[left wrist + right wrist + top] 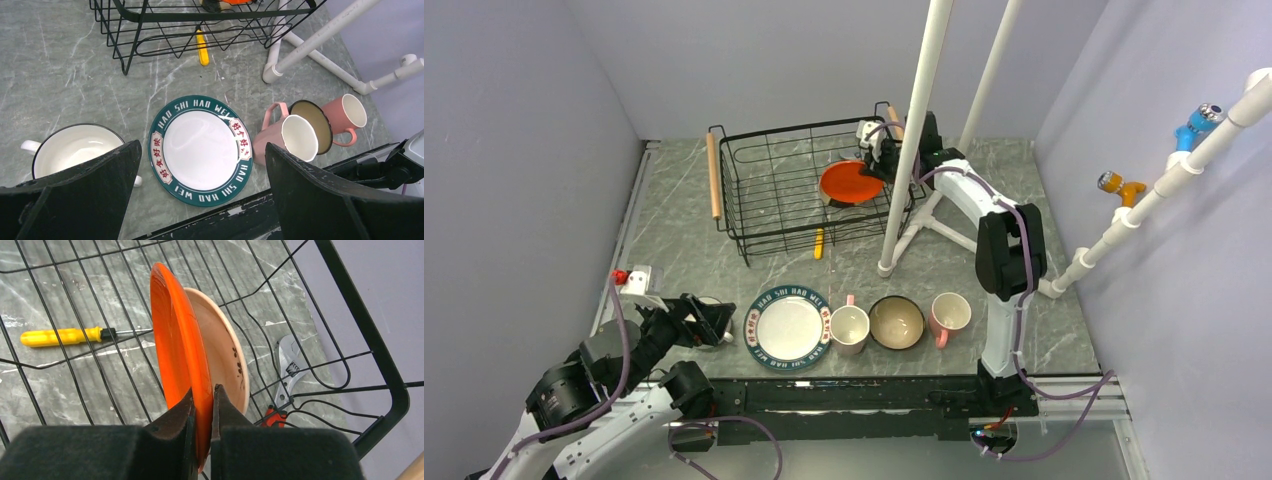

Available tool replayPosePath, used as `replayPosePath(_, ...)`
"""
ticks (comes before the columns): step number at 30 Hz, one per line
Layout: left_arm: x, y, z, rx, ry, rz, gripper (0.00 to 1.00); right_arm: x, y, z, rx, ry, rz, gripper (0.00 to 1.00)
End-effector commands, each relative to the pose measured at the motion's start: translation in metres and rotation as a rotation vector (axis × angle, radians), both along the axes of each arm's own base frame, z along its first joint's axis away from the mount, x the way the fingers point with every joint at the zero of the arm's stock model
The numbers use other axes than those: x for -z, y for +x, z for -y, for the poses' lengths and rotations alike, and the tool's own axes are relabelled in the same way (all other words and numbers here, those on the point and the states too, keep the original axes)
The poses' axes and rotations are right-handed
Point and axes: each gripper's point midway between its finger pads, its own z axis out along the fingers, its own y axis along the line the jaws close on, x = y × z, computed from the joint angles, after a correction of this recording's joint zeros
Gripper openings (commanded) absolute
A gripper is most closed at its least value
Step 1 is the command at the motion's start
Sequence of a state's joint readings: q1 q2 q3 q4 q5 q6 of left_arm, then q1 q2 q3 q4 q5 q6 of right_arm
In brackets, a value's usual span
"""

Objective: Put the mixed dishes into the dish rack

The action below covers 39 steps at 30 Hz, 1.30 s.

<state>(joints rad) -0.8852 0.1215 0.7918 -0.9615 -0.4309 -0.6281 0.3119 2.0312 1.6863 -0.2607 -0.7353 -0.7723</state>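
My right gripper will next lower the held dish beside the flowered dish and let go of its orange-red edge, because the held dish is on edge above the rack's wires.
The black wire dish rack [726, 205] stands at the back of the table. My right gripper [879, 160] is inside it, shut on the edge of the orange-red dish [852, 182]. In the right wrist view my gripper [202, 395] holds the dish [177, 340] on edge above the rack's wires [370, 335]. My left gripper [202, 145] is open and empty, low at the front left, above the white handled cup [75, 147] and the patterned-rim plate [200, 150]. A pink mug [849, 328], the bowl [896, 322] and a second pink mug [949, 315] stand in a row right of the plate [787, 327].
A yellow-handled screwdriver [819, 243] lies under the rack's front edge. A red-handled wrench [287, 365] lies under the rack's right end. White pipe posts [914, 140] rise just right of the rack. Walls close in on both sides.
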Motion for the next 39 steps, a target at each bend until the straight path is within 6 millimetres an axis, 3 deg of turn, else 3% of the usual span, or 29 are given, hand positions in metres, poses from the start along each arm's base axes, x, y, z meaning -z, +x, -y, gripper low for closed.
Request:
replayPosePath(1,-0.009,0.002,0.005,0.015,-0.009,0.023,0.99,-0.014,0.008,-0.013,-0.007,-0.070,0.107,0.00)
replayPosePath(13,-0.008,0.003,0.006,0.019,0.002,0.016,0.99,-0.007,0.010,-0.013,0.014,-0.171,0.240,0.00)
replayPosePath(22,-0.005,0.005,0.009,0.022,0.020,0.004,0.99,0.001,0.003,-0.013,-0.016,-0.194,0.240,0.01)
replayPosePath(28,-0.006,0.004,0.009,0.022,0.016,0.006,0.99,-0.001,-0.002,-0.016,-0.014,-0.150,0.219,0.26)
replayPosePath(39,-0.007,0.004,0.008,0.018,0.010,0.009,0.99,-0.019,-0.006,-0.019,0.070,-0.025,0.131,0.53)
